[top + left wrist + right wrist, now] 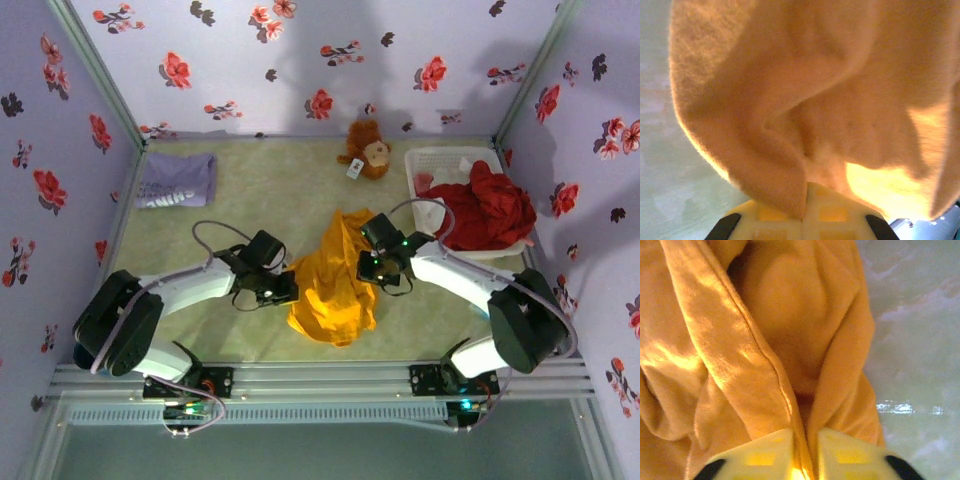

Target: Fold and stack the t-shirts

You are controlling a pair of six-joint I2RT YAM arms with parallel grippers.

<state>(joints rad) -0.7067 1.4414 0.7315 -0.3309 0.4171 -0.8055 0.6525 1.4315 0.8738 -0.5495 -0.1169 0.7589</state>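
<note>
My left gripper will next lift the fold outward, away from my right gripper. Then it will let the fold drop from above the table to spread the bunched shirt.
An orange-yellow t-shirt (335, 285) lies bunched in a long heap at the middle of the table. My left gripper (290, 290) is at its left edge, shut on a fold of the orange cloth (790, 165). My right gripper (368, 268) is at the shirt's right edge, its pale yellow fingers (765, 455) shut on a ridge of the same shirt (765, 365). A pale lavender t-shirt (178, 180) with white lettering lies folded at the far left corner.
A white slatted basket (440, 160) at the far right holds a red garment (490, 210) spilling over its right side. A brown plush toy (366, 150) sits by the back wall. Flowered walls close the table on three sides.
</note>
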